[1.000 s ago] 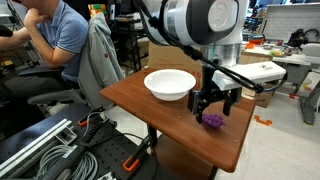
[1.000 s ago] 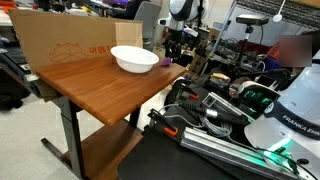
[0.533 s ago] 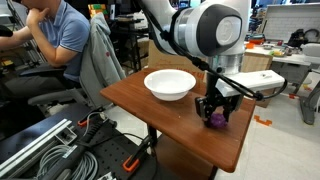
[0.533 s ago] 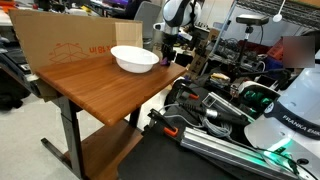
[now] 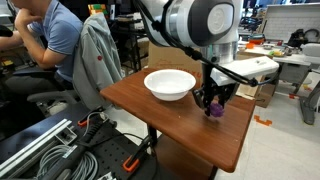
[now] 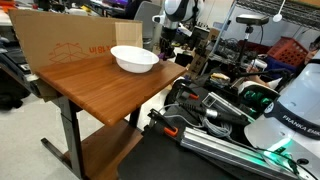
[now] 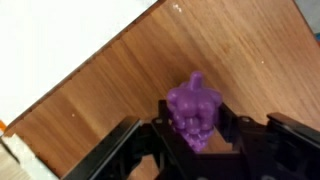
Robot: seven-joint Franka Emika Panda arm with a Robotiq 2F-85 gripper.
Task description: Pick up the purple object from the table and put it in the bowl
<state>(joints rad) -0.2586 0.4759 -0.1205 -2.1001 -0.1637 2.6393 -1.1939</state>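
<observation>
The cluster (image 5: 215, 110) hangs low beside the bowl's raised rim, so it goes up next, over the bowl's open middle, then down and out of my gripper.
The purple object (image 7: 193, 112), a small bumpy grape-like cluster, sits between my black fingers in the wrist view, with both pads pressed against its sides. In an exterior view the cluster (image 5: 215, 110) hangs a little above the reddish-brown table (image 5: 175, 125), held by my gripper (image 5: 214, 104) just to the right of the white bowl (image 5: 169, 84). From the opposite side, the bowl (image 6: 133, 59) stands near the table's far end, and my gripper (image 6: 168, 58) is right beside it; the cluster shows there as a small purple patch in my fingers.
A seated person (image 5: 55, 40) and a chair draped with a grey jacket (image 5: 95, 60) are beyond the table's left side. A large cardboard box (image 6: 70, 45) stands along one table edge. Cables and rails (image 5: 60, 150) lie on a black worktop in front.
My fingers have closed on the purple cluster, which was resting on the table between open fingers. The gripper has since risen slightly, lifting the cluster off the wood.
</observation>
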